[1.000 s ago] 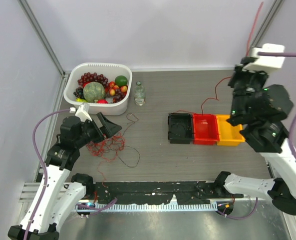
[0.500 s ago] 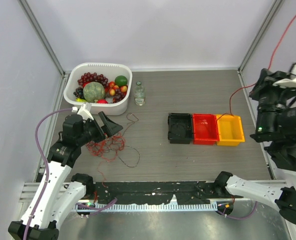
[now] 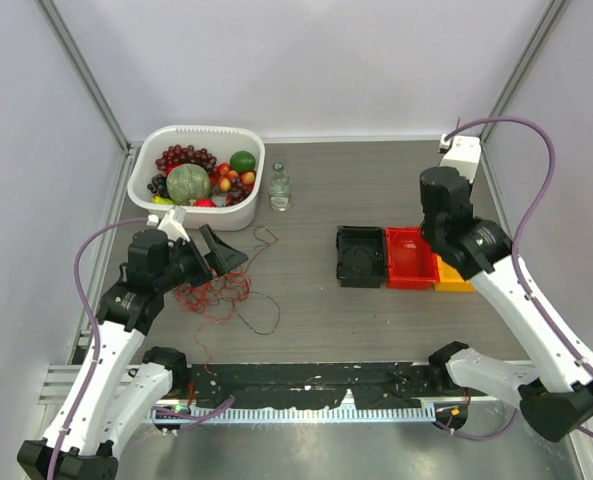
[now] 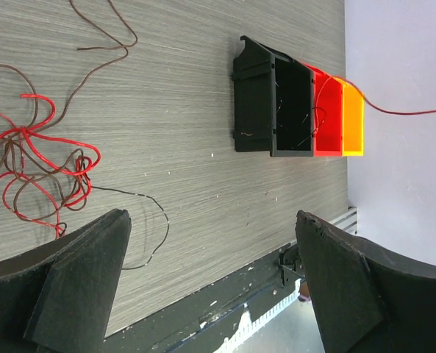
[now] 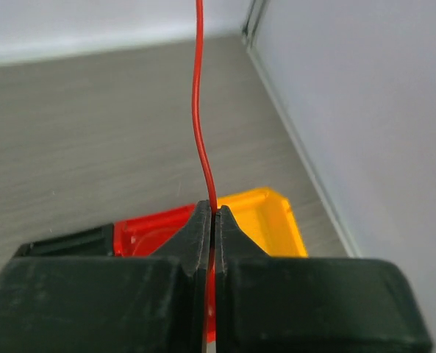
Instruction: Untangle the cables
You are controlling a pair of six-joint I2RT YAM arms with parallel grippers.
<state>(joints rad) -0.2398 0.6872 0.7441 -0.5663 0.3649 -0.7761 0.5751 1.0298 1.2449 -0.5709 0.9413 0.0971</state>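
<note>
The hanging length of the single red cable in my right gripper already drops inside the open red bin point(image 3: 408, 264) point(image 5: 148, 224), so next I need to lower the cable down into it and let go.
The cables point(image 3: 216, 288) lie as a loose clump of thin red and dark wires on the table's left side, also seen in the left wrist view as the cables point(image 4: 37, 158). My left gripper point(image 3: 219, 256) hovers at the clump's upper edge. In its own view the left gripper point(image 4: 212, 220) is open with nothing between the fingers. My right gripper point(image 5: 212, 209) is shut on a single red cable point(image 5: 198, 110), above the red bin point(image 5: 148, 224) and yellow bin point(image 5: 265, 213). That strand point(image 4: 405, 112) runs off past the bins.
Black bin point(image 3: 361, 257), red bin point(image 3: 408, 257) and yellow bin point(image 3: 458, 281) stand in a row at centre right. A white basket point(image 3: 201, 130) of fruit and a small bottle point(image 3: 279, 187) stand at the back left. Metal frame posts line both sides.
My right arm has swung down from high at the right edge to over the red and yellow bins, still holding the red cable. The left arm has barely moved.
</note>
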